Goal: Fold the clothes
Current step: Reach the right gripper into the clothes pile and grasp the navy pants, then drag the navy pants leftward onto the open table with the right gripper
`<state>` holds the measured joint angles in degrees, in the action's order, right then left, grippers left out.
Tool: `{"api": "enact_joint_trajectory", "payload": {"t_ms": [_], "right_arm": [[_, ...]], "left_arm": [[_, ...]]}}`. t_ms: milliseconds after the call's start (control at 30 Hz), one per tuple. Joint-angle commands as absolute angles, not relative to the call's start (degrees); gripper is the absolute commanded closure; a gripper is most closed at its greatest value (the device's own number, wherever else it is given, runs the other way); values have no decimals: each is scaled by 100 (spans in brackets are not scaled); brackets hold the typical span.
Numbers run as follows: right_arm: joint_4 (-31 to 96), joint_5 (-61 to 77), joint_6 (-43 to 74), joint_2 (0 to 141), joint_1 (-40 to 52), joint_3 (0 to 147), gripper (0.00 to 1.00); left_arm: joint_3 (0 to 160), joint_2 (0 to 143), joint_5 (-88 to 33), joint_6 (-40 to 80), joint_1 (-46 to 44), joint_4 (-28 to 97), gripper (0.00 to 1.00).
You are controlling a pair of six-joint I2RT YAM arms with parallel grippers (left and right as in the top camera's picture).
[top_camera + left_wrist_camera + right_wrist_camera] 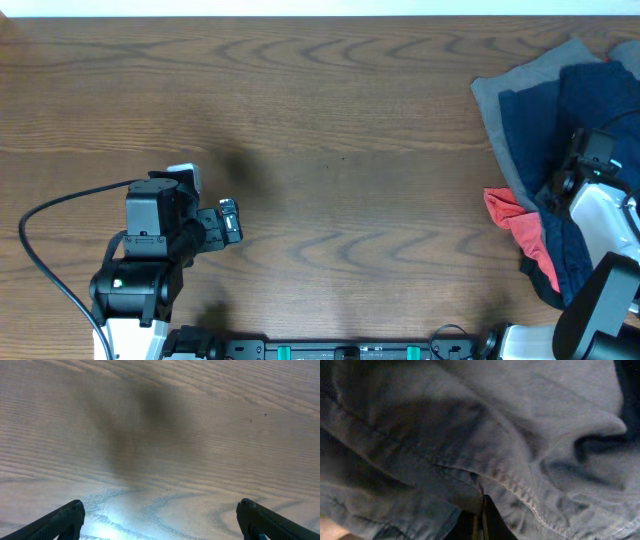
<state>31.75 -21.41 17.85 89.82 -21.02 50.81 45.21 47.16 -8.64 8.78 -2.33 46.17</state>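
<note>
My right gripper rises next and drags the navy fold leftward, toward the bare wood (pixel 362 165) in the middle of the table. That wood lies to its left in the overhead view.
A pile of clothes lies at the table's right edge: a dark navy garment (pixel 600 100) on top, a grey one (pixel 540 70) under it, and a red one (pixel 525 225) at the front. My right gripper (pixel 560 180) is down in the pile, shut on a hemmed fold of the navy garment (pixel 530 450), which fills the right wrist view; the fingertips (pixel 481 505) meet on the cloth. My left gripper (pixel 230 222) is open and empty at the left, high over bare wood, its two fingers (pixel 160 517) wide apart.
The wooden table (pixel 340 150) spans the view. The left arm's black cable (pixel 45 260) loops at the front left. The arm bases stand along the front edge.
</note>
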Motion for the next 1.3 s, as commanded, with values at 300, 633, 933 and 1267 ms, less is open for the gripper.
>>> {"api": "enact_joint_trajectory", "payload": {"t_ms": [300, 633, 933, 1267], "right_arm": [[4705, 1107, 521, 7673, -1756, 7041, 99], [5218, 1612, 1070, 7564, 189, 6820, 98], [3959, 1612, 1745, 8567, 2154, 6661, 94], [2370, 1074, 2373, 9778, 3632, 6663, 89]], "left_arm": [[4637, 4711, -858, 882, -204, 4622, 2], [4637, 4711, -858, 884, -207, 4626, 2], [4637, 4711, -858, 884, -207, 4626, 2], [4637, 4711, -860, 884, -207, 4628, 2]]}}
